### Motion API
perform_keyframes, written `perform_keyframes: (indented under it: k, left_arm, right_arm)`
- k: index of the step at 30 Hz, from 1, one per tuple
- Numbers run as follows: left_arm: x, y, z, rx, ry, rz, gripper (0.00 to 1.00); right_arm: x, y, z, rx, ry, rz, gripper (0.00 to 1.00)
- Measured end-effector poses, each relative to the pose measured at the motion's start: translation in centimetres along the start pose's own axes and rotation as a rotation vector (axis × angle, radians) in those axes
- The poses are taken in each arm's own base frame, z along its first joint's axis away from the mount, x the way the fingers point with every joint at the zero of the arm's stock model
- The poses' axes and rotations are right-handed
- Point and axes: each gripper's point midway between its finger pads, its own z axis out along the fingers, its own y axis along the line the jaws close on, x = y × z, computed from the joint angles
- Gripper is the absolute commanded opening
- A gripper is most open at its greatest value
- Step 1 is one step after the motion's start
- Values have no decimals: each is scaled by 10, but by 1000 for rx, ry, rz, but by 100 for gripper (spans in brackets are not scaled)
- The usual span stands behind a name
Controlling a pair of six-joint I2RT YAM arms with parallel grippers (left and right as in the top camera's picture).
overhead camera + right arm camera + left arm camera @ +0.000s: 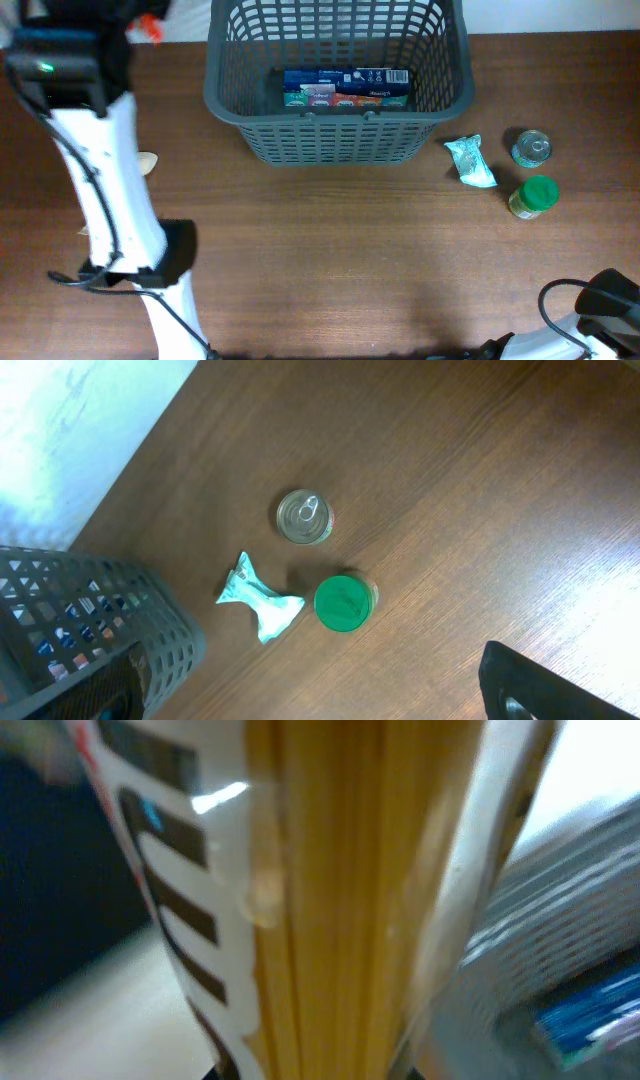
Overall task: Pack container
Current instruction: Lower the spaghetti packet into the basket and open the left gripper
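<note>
The basket (340, 118) has room beside its blue box, so the left gripper needs to move sideways over the basket's opening, then go down by the basket's near side and release the packet.
The dark grey basket (340, 118) stands at the table's far middle with a blue box (345, 87) lying on its bottom. The basket also shows in the right wrist view (150, 630) and, blurred, in the left wrist view (560, 940). My left gripper (320, 1072) is shut on a spaghetti packet (330, 900), which fills the left wrist view. In the overhead view the left wrist (62, 65) is raised at the far left, beside the basket. My right gripper (310, 700) is open and empty, high above the table's front right.
To the right of the basket lie a pale green sachet (470, 162), a tin can (531, 147) and a green-lidded jar (535, 196). A small pale object (148, 162) lies beside the left arm. Something orange (150, 28) is at the far left edge.
</note>
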Motion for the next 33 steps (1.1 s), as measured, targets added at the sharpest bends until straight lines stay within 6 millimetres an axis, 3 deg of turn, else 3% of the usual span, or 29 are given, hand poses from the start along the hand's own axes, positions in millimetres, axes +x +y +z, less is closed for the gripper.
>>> perform_keyframes:
  k: [2,4,8,11,17,22,25,33]
  left_arm:
    - [-37,-38,-4,66,-95,134,2]
    - [-60,-79,-4,142,-159,268,2]
    - [-61,-154,19,286,-160,482,2]
    - [-35,-193,54,346,-79,577,1]
    - [65,-266,140,477,162,691,2]
    - [138,-310,172,571,319,719,1]
    - [152,-320,174,582,366,725,2]
    - [151,-341,164,607,389,717,2]
  right_arm:
    - [0,0,0,0,0,0,99]
    - [0,0,0,0,0,0,99]
    - [0,0,0,0,0,0,99]
    - [0,0,0,0,0,0,99]
    - [0,0,0,0,0,0,99]
    - [0,0,0,0,0,0,99]
    - [0,0,0,0,0,0,99]
    - [0,0,0,0,0,0,99]
